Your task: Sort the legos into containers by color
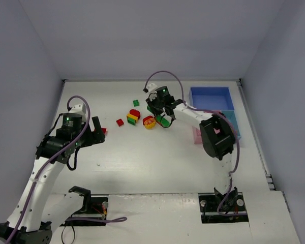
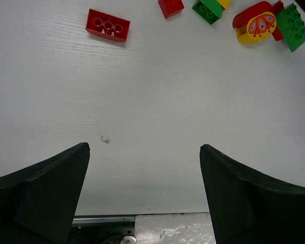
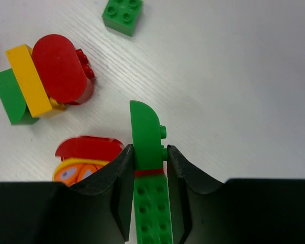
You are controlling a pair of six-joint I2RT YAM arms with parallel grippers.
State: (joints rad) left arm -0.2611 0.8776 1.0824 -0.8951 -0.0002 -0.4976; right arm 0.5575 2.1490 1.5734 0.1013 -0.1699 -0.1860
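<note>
Next, my right gripper lifts, carries the green lego over the pink tray (image 1: 198, 135) and releases it, since that tray lies to the gripper's right in the top view.
My right gripper (image 3: 148, 155) (image 1: 161, 116) is shut on a green lego (image 3: 147, 137) with a rounded end, held just above the table beside the pile. A red-and-yellow rounded lego (image 3: 86, 157) lies at its left. A stack of green, yellow and red legos (image 3: 43, 84) and a small green lego (image 3: 122, 15) lie beyond. My left gripper (image 2: 145, 152) (image 1: 97, 131) is open and empty over bare table. A red lego (image 2: 108, 24) lies a short way ahead of it. The blue tray (image 1: 210, 98), pink tray (image 1: 198, 135) and light-blue tray (image 1: 233, 122) sit at the right.
A small red lego (image 1: 120, 122) lies left of the pile. In the left wrist view more legos, a red one (image 2: 171, 6), green ones (image 2: 293, 26) and a yellow butterfly piece (image 2: 256, 26), lie at the top right. A slot in the table shows at the bottom of the left wrist view.
</note>
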